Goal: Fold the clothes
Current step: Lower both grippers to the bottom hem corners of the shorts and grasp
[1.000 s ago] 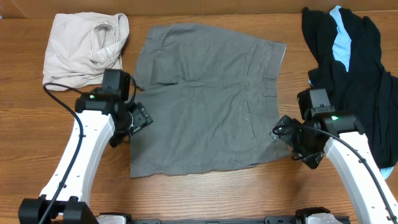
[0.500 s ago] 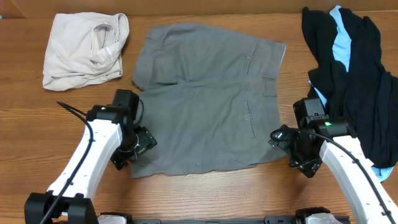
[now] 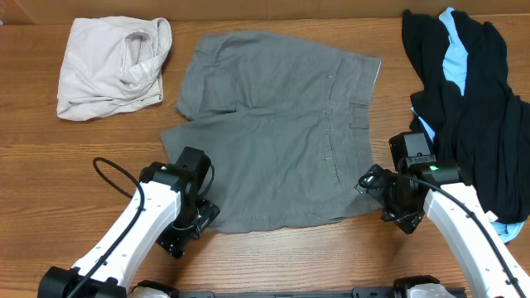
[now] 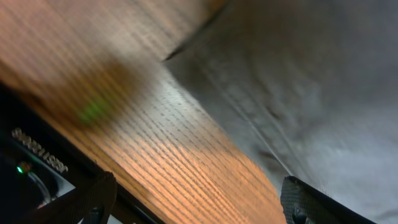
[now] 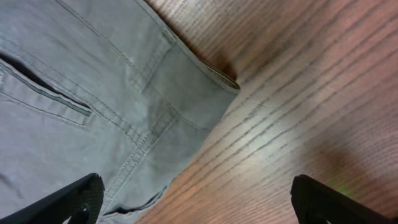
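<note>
The near corner of the waistband gets the right gripper's open fingers next, as they come down onto it.
The grey shorts (image 3: 273, 132) lie flat in the middle of the table, waistband to the right. My left gripper (image 3: 189, 225) is open and empty at the shorts' near left hem corner; the left wrist view shows the hem (image 4: 298, 106) and bare wood between the fingers (image 4: 196, 208). My right gripper (image 3: 389, 199) is open and empty at the near waistband corner, which shows with a slit pocket in the right wrist view (image 5: 124, 93), fingers (image 5: 199, 199) wide apart. A cream garment (image 3: 112, 66) lies at the far left. A black garment (image 3: 480, 108) with a light-blue one (image 3: 454, 51) lies at the right.
The wooden table (image 3: 50, 182) reaches its front edge just below both arms. The left arm's black cable (image 3: 116, 170) loops over the wood to the left of the shorts.
My left arm has moved toward the front of the table, from beside the shorts' left edge to their near left corner. My right arm has shifted slightly nearer the waistband corner.
</note>
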Available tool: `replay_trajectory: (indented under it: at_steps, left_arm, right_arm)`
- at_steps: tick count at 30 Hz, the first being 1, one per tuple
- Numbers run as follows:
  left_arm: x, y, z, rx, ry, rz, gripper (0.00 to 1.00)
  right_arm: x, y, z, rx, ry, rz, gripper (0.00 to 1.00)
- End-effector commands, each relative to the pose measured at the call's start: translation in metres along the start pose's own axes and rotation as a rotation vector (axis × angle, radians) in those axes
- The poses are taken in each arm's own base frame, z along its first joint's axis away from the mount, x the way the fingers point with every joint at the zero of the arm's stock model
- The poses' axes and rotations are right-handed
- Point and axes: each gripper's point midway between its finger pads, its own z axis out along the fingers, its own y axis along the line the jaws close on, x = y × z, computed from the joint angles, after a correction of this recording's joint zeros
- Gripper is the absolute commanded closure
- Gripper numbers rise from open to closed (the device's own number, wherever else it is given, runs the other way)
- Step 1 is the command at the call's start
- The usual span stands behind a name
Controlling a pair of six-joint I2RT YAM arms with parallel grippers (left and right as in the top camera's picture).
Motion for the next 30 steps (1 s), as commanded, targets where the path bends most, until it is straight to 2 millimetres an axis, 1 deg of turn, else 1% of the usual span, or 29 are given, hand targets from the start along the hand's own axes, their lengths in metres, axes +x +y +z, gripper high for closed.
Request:
replay_trajectory:
  at_steps: [1, 4, 7, 9, 10, 11, 13, 15, 19, 22, 23, 25, 27, 28, 29, 30]
  left_arm:
    - [-0.008, 0.008, 0.003, -0.019, -0.048, -0.201, 0.11]
    - [-0.016, 0.009, 0.003, -0.017, -0.099, -0.276, 0.11]
    - [-0.029, 0.003, 0.002, 0.013, -0.165, -0.294, 0.13]
    - [-0.035, -0.003, 0.002, 0.038, -0.189, -0.295, 0.18]
    - [-0.036, -0.006, 0.002, 0.046, -0.191, -0.295, 0.22]
    - [-0.036, -0.008, 0.002, 0.054, -0.19, -0.294, 0.29]
    - [-0.037, -0.008, 0.004, 0.047, -0.196, -0.292, 0.37]
    - [-0.038, -0.006, 0.007, 0.028, -0.202, -0.292, 0.42]
    - [-0.036, 0.0, 0.02, -0.019, -0.186, -0.289, 0.41]
    - [-0.029, 0.002, 0.034, -0.032, -0.146, -0.288, 0.41]
    - [-0.027, 0.003, 0.039, -0.037, -0.136, -0.287, 0.44]
    - [-0.024, 0.006, 0.046, -0.052, -0.12, -0.287, 0.55]
    - [-0.023, 0.009, 0.05, -0.062, -0.118, -0.274, 0.82]
    - [-0.023, 0.009, 0.05, -0.061, -0.118, -0.26, 0.9]
    - [-0.024, 0.008, 0.05, -0.06, -0.119, -0.248, 0.96]
    - [-0.024, 0.007, 0.05, -0.056, -0.119, -0.238, 0.96]
  right_arm:
    - [-0.001, 0.001, 0.0, -0.008, -0.01, -0.012, 0.0]
    - [-0.003, 0.001, 0.0, -0.005, -0.02, -0.012, 0.0]
    - [-0.005, 0.001, 0.0, 0.0, -0.032, -0.012, 0.0]
    - [-0.005, 0.001, 0.0, -0.001, -0.033, -0.012, 0.0]
    - [-0.005, 0.001, 0.0, -0.001, -0.033, -0.012, 0.0]
    - [-0.005, 0.001, 0.0, -0.001, -0.033, -0.012, 0.0]
    - [-0.005, 0.001, 0.0, -0.001, -0.033, -0.012, 0.0]
    - [-0.005, 0.001, 0.0, -0.001, -0.033, -0.012, 0.0]
    - [-0.005, 0.001, 0.0, -0.001, -0.032, -0.011, 0.0]
    - [-0.006, 0.001, 0.0, -0.003, -0.035, -0.012, 0.0]
    - [-0.006, 0.002, 0.001, -0.006, -0.037, -0.012, 0.0]
    - [-0.006, 0.002, 0.005, -0.011, -0.041, -0.012, 0.0]
    - [-0.005, 0.001, 0.011, -0.018, -0.036, -0.012, 0.0]
    - [-0.003, 0.001, 0.014, -0.021, -0.029, -0.007, 0.01]
    - [0.0, 0.0, 0.018, -0.025, -0.02, -0.005, 0.02]
    - [0.002, -0.001, 0.021, -0.027, -0.013, -0.004, 0.02]
